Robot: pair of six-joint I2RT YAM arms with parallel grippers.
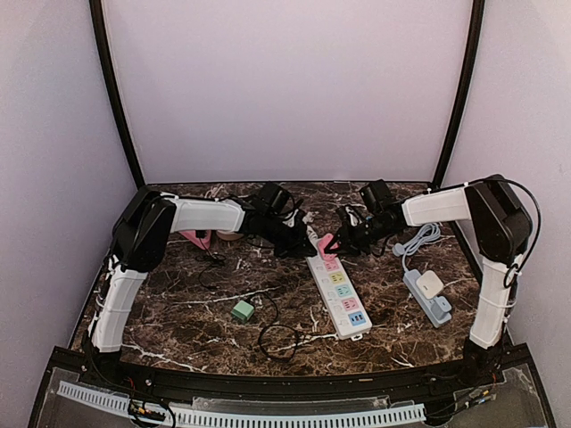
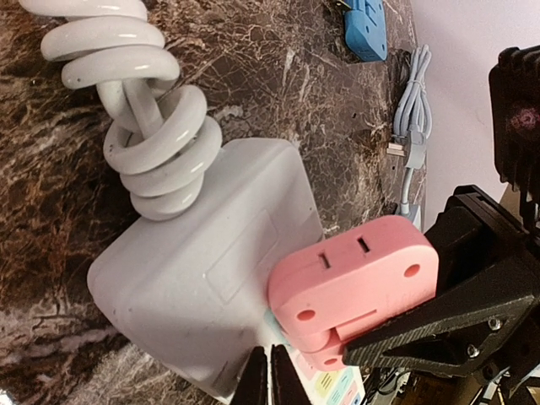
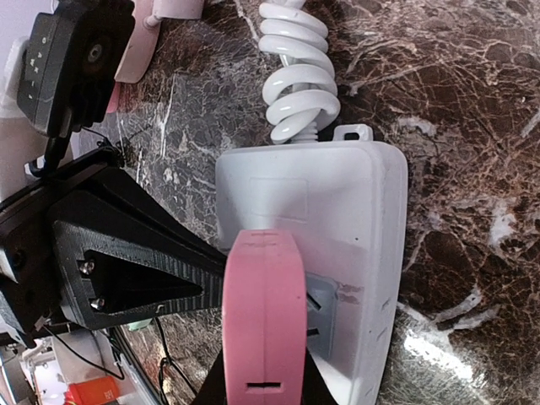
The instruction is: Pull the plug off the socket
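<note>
My right gripper should go up, outward and down to release the plug, as open tabletop lies outward and to its right in the top view.
A pink plug [image 1: 327, 244] is held just over the far socket of a white power strip [image 1: 341, 290] with coloured sockets. In the right wrist view the plug [image 3: 266, 312] stands slightly off the strip [image 3: 354, 219], the socket's empty dark slots showing beside it. My right gripper [image 3: 263, 384] is shut on the plug, one finger on each side. My left gripper [image 2: 270, 375] is shut, its tips down on the far end of the strip [image 2: 194, 278], just beside the plug [image 2: 354, 283]. From above, the left gripper [image 1: 299, 239] and right gripper [image 1: 343, 241] meet at the plug.
The strip's coiled white cord [image 2: 143, 126] runs off its far end. A green cube adapter [image 1: 242, 310] and a black cable loop [image 1: 278, 341] lie left of the strip. A grey-blue strip with a white charger [image 1: 428, 294] lies at the right. A pink object [image 1: 196, 239] lies under the left arm.
</note>
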